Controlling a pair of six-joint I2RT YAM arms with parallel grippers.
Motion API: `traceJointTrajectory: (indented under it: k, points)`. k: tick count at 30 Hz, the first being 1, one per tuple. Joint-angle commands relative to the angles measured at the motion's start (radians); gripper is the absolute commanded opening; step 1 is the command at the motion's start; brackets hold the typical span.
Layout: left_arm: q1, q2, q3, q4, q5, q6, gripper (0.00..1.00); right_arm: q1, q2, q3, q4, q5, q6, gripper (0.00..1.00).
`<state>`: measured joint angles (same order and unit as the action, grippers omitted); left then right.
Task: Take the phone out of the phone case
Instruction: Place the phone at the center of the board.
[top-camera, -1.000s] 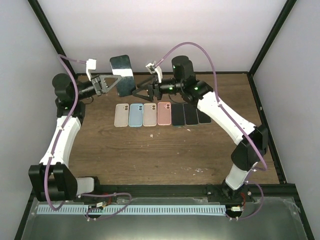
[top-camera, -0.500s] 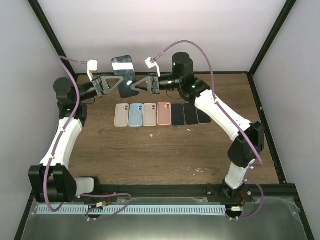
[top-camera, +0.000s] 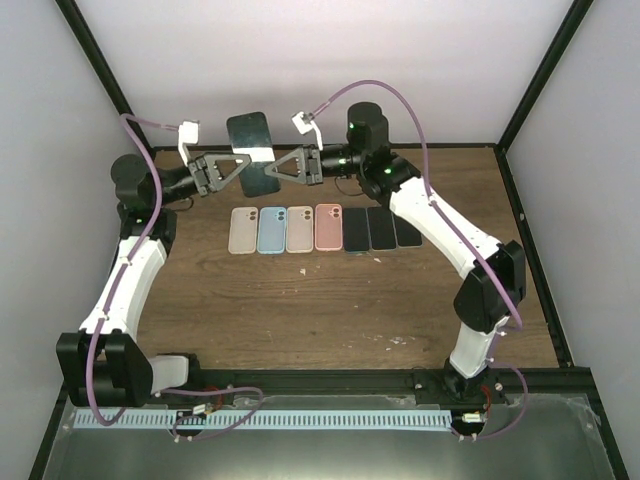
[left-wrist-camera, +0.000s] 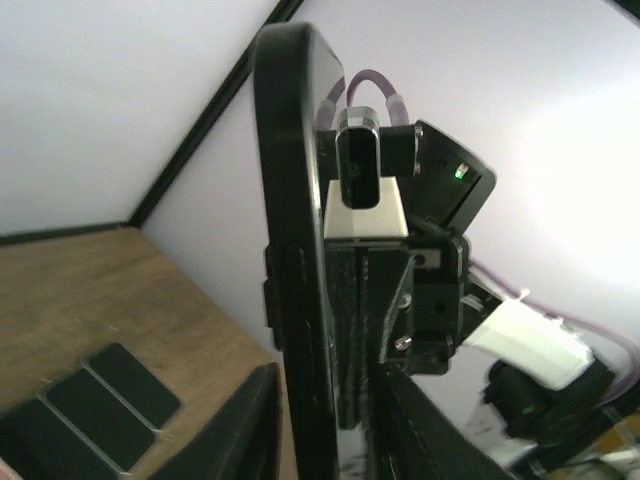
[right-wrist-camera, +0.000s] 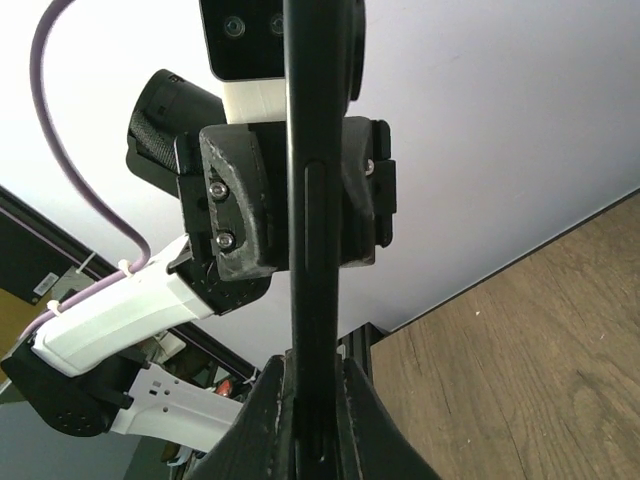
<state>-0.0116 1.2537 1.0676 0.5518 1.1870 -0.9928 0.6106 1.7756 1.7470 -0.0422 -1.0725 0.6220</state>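
Observation:
My right gripper carries its phone to the right in the top view next, then down beside the last black phone, and releases it, since bare tabletop lies there.
A black phone (top-camera: 250, 135) is held upright in the air above the back of the table, between the two grippers. I cannot tell whether a phone case is on it. My right gripper (top-camera: 270, 172) comes in from the right and is shut on its lower edge; the right wrist view shows both fingers pressed on the phone's thin edge (right-wrist-camera: 315, 150) around the right gripper (right-wrist-camera: 315, 405). My left gripper (top-camera: 243, 160) straddles the phone (left-wrist-camera: 295, 200) from the left. The left gripper (left-wrist-camera: 328, 425) stands slightly open, with a gap beside the phone.
A row lies on the wooden table (top-camera: 300, 310): a clear case (top-camera: 243, 230), a blue case (top-camera: 272, 231), a beige case (top-camera: 299, 230), a pink case (top-camera: 328, 227), then three black phones (top-camera: 382, 229). Black frame posts and white walls enclose the table.
The right gripper has risen a little and shut on the phone. The left gripper, shut on the phone before, has loosened its jaws.

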Motion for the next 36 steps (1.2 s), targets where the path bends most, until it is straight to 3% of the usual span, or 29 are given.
traceJointTrajectory:
  k: [1, 4, 9, 14, 23, 36]
  points:
    - [-0.002, -0.01, 0.008, -0.052, -0.028, 0.088, 0.4, -0.037, -0.03, -0.014, 0.05, -0.015, 0.039, 0.01]
    - [-0.001, -0.008, 0.024, -0.16, -0.045, 0.162, 0.68, -0.067, -0.058, -0.053, 0.035, -0.02, 0.012, 0.01]
    - [-0.001, -0.002, 0.054, -0.338, -0.074, 0.281, 0.95, -0.129, -0.101, -0.105, -0.15, 0.015, -0.205, 0.01]
    - [-0.001, -0.001, 0.055, -0.377, -0.08, 0.32, 0.98, -0.251, -0.13, -0.164, -0.415, 0.059, -0.493, 0.01]
    - [-0.001, 0.021, 0.06, -0.389, -0.084, 0.337, 1.0, -0.552, -0.116, -0.264, -0.714, 0.138, -0.823, 0.01]
    - [-0.001, 0.019, 0.051, -0.403, -0.079, 0.347, 1.0, -0.855, 0.052, -0.247, -0.955, 0.281, -1.084, 0.01]
